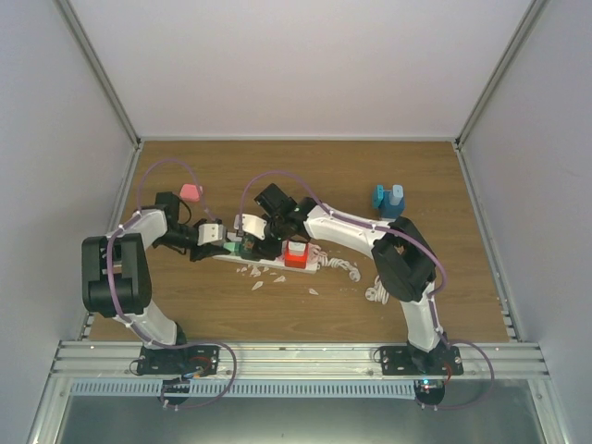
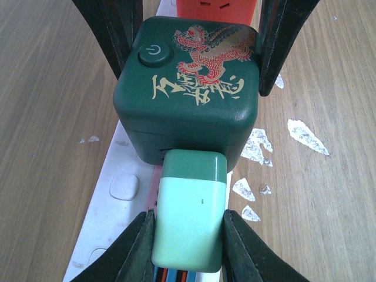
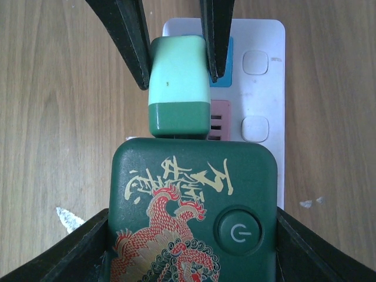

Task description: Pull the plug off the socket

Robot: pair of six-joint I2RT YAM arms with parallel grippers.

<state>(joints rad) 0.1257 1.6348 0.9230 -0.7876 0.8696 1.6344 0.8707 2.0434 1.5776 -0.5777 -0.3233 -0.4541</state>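
Note:
I will move my left gripper outward and left in the top view, down to the clear tabletop point(image 1: 164, 184) beside the pink object, to release the plug.
A light green plug point(image 2: 189, 211) sticks out of the side of a dark green cube socket point(image 2: 188, 82) printed with a red dragon. The cube sits on a white power strip point(image 3: 264, 88). My left gripper point(image 2: 188, 222) is shut on the plug, with a finger pressed against each of its sides. In the right wrist view my right gripper point(image 3: 191, 235) is shut on the cube socket point(image 3: 194, 211), a finger against each flank. The plug point(image 3: 179, 82) is still seated in the cube. From above, both grippers point(image 1: 225, 242) point(image 1: 264, 236) meet over the strip point(image 1: 277, 262).
A red block point(image 1: 296, 252) sits on the strip just right of the cube. A coiled white cable point(image 1: 356, 268) lies at the strip's right end. White paint flecks point(image 2: 302, 132) mark the wood. A pink object point(image 1: 191, 192) lies far left and blue pieces point(image 1: 388, 200) far right.

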